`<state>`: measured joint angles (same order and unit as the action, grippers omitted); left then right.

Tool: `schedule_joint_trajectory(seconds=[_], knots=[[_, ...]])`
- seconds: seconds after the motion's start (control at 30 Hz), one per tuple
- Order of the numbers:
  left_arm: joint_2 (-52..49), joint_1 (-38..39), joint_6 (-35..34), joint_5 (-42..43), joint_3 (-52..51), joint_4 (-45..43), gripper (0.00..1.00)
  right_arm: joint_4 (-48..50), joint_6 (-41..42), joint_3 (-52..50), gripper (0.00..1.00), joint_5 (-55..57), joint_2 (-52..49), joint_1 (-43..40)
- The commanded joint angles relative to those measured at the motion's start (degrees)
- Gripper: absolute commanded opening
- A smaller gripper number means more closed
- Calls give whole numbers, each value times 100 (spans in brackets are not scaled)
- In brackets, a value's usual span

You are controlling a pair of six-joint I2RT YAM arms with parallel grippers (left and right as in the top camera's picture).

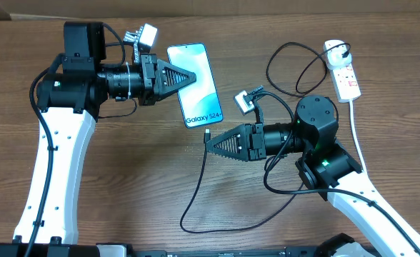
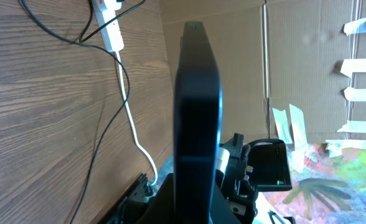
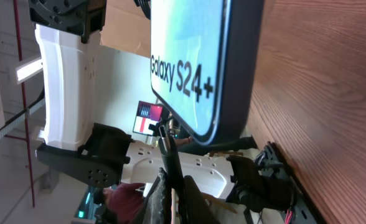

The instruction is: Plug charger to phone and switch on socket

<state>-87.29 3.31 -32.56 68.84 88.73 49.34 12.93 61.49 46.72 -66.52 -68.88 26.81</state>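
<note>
The connector tip is still unplugged, so next my right gripper will swing away from the phone (image 1: pixel 201 96), tilt and go down to the bare tabletop below to let go of the tip.
My left gripper (image 1: pixel 193 77) is shut on the left long edge of the phone (image 1: pixel 201 96), whose screen reads "Galaxy S24+" at its near short edge. In the left wrist view the phone (image 2: pixel 198 106) shows edge-on and dark between the fingers (image 2: pixel 198 202). My right gripper (image 1: pixel 209 145) is shut on the charger's connector tip (image 1: pixel 207 133), just below the phone's near edge. In the right wrist view the tip (image 3: pixel 164 134) points at the phone's bottom edge (image 3: pixel 195 62), a small gap away. The black cable (image 1: pixel 196 187) loops back to the socket (image 1: pixel 343 71), with the white plug (image 1: pixel 336 50) in it.
The socket's thick white cord (image 1: pixel 355 128) runs down the right side past my right arm; it also shows in the left wrist view (image 2: pixel 130 118) with the socket (image 2: pixel 108 28). Cable loops (image 1: pixel 296 68) lie left of the socket. Cardboard walls stand behind the table.
</note>
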Motion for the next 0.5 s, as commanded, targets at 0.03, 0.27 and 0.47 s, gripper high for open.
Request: schedule_joint_trajectory(seconds=[0.03,0.27,0.47], knots=[[39,22,129,321,35,-22,4,26,24,26,4,114,61,46],[39,31,133,332,35,42,4,28,24,26,4,109,61,48],[39,57,195,413,35,22,4,26,24,26,4,116,61,52]])
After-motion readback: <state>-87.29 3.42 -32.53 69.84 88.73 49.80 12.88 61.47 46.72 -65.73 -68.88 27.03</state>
